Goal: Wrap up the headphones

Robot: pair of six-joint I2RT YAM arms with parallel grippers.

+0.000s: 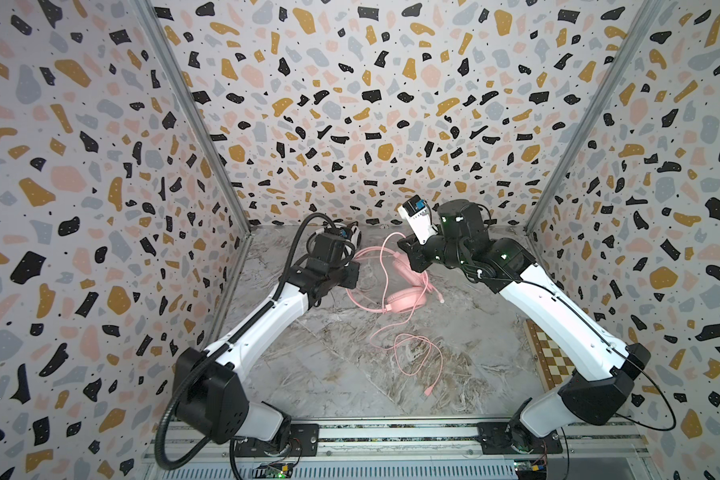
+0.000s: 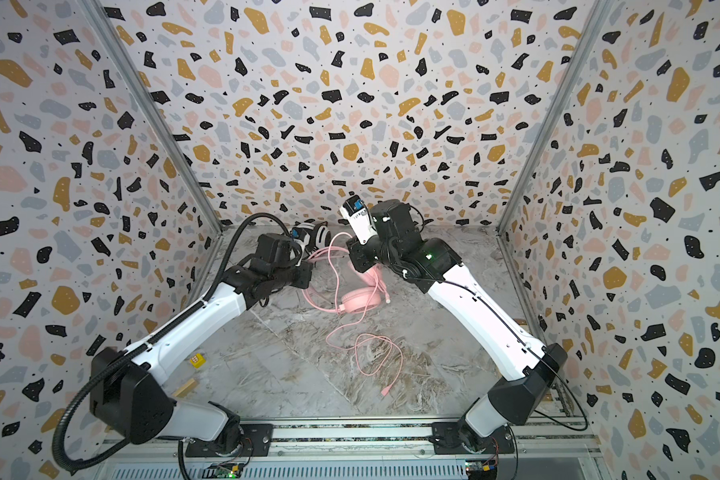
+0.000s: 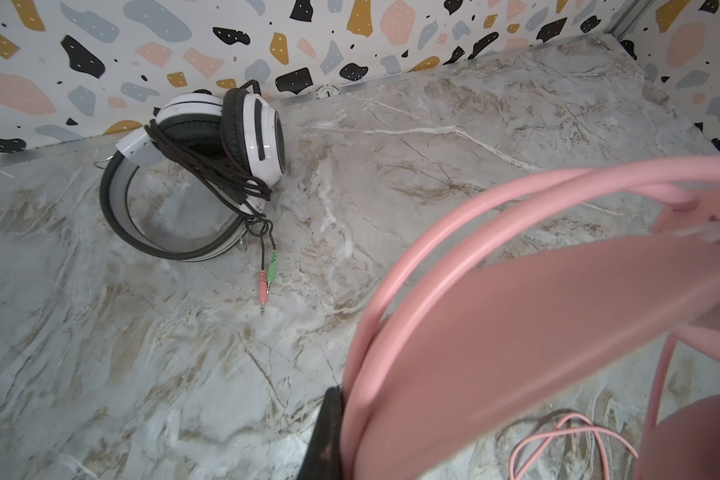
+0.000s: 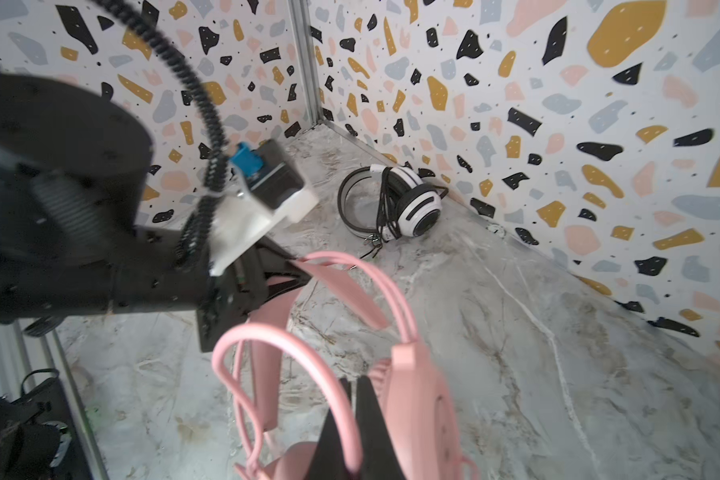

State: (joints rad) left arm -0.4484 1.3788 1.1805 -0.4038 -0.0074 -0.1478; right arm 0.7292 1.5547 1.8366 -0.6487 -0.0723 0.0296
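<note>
I should move my right gripper down and away next, over the bare table beside the ear cups, and let go of the pink cable there, because the cable curves loosely by the headband [image 3: 516,332].
The pink headphones [image 1: 406,301] [image 2: 360,301] sit mid-table between both arms, their long pink cable [image 1: 416,357] [image 2: 375,353] trailing in loops toward the front. My left gripper [image 1: 350,276] [image 3: 350,415] [image 4: 296,274] is shut on the pink headband [image 3: 516,332] [image 4: 333,282], with the thin tubes of its frame lying along it. Beside a pink ear cup [image 4: 425,407], my right gripper [image 1: 408,249] [image 4: 356,415] is shut on a strand of the pink cable. The white headphones [image 3: 208,166] [image 4: 408,203] [image 2: 314,237] lie in the far-left corner, black cable wound round them.
Patterned walls stand close on three sides. A small yellow object [image 2: 197,360] and a wooden piece [image 2: 184,388] lie near the left arm's base. A checkered board [image 1: 545,353] lies along the right wall. The cable's plug [image 1: 427,392] rests near the front.
</note>
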